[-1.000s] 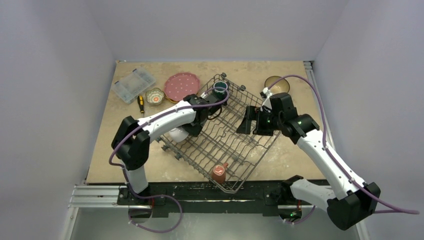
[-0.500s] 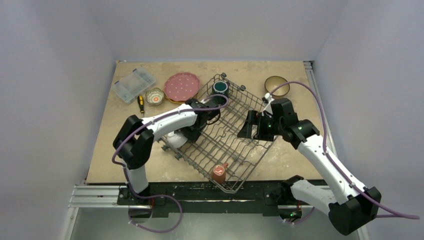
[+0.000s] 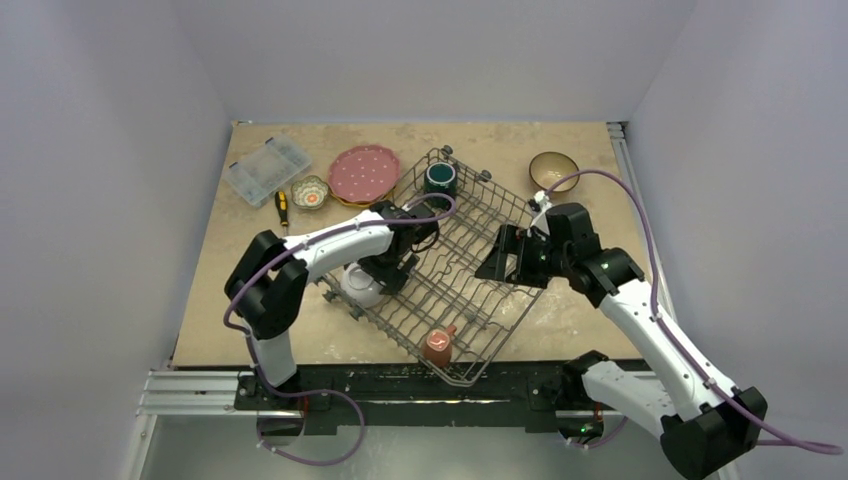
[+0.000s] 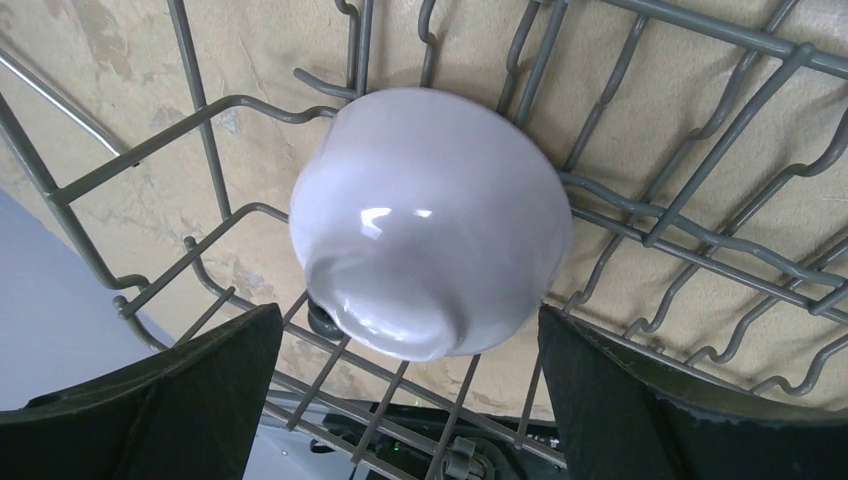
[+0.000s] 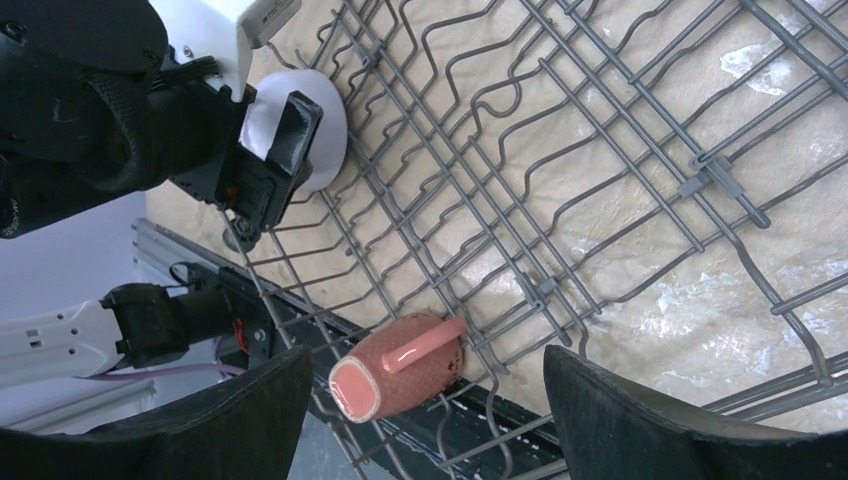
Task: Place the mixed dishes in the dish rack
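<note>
My left gripper should move up, then outward and then down onto the floral bowl's rim [image 3: 295,198] beside the screwdriver. That bowl is still outside the rack [image 3: 452,282].
The dish rack [image 3: 452,282] lies skewed mid-table. A white bowl [image 3: 358,285] rests upside down on the wires at the rack's left edge; in the left wrist view the white bowl [image 4: 430,220] lies just beyond my open left gripper [image 4: 408,335], fingers apart from it on both sides. The red-and-white mug [image 3: 438,345] stands upside down in the near corner, the dark teal mug [image 3: 440,177] in the far corner. My right gripper [image 3: 505,257] hovers open over the rack's right side, with the red-and-white mug [image 5: 400,365] seen between its fingers, far below.
Left of the rack are a pink dotted plate [image 3: 363,172] on a yellow plate, a small floral bowl [image 3: 310,192], a screwdriver [image 3: 282,207] and a clear plastic box [image 3: 267,168]. A brown bowl [image 3: 553,169] sits at the far right.
The left arm carried the white bowl toward the rack's near-left edge, then its jaws opened and let it go. The right arm drifted slightly nearer.
</note>
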You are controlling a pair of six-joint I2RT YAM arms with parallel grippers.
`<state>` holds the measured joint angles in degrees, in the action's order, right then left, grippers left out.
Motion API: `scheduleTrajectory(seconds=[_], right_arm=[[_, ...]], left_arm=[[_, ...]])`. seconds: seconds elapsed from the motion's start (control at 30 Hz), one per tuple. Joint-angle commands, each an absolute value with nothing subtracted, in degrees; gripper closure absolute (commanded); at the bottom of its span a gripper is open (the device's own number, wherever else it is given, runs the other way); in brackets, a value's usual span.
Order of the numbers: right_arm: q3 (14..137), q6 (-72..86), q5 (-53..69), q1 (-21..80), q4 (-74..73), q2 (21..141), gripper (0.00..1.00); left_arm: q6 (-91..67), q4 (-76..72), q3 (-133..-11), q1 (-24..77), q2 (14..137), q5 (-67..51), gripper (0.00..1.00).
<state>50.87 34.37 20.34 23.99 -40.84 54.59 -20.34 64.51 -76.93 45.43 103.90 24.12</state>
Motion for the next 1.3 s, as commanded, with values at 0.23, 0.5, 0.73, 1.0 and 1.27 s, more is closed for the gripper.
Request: scheduleTrajectory(seconds=[0.23,0.5,0.73,1.0,1.27], right_arm=[[49.92,35.62,20.88,23.87,-39.85,51.55,0.15],[50.57,33.96,20.68,23.98,-40.85,52.18,0.15],[50.83,33.31,20.65,23.93,-40.64,53.22,0.15],[57.01,32.53,18.1,23.84,-40.22,56.43,0.15],[66.29,29.82,5.81,23.85,-44.67,58.45,0.14]], left_arm=[[-21.12,65.81,-79.12,45.23,93.41,19.21,0.0],[-31.36,51.29,-77.18,38.49,67.3,9.68,0.0],[-43.41,47.13,-73.66,24.65,56.59,15.68,0.0],[-55.15,57.02,-75.34,1.98,68.32,-1.14,0.0],[-62.88,41.32,-72.32,-6.51,84.33,-12.13,0.03]])
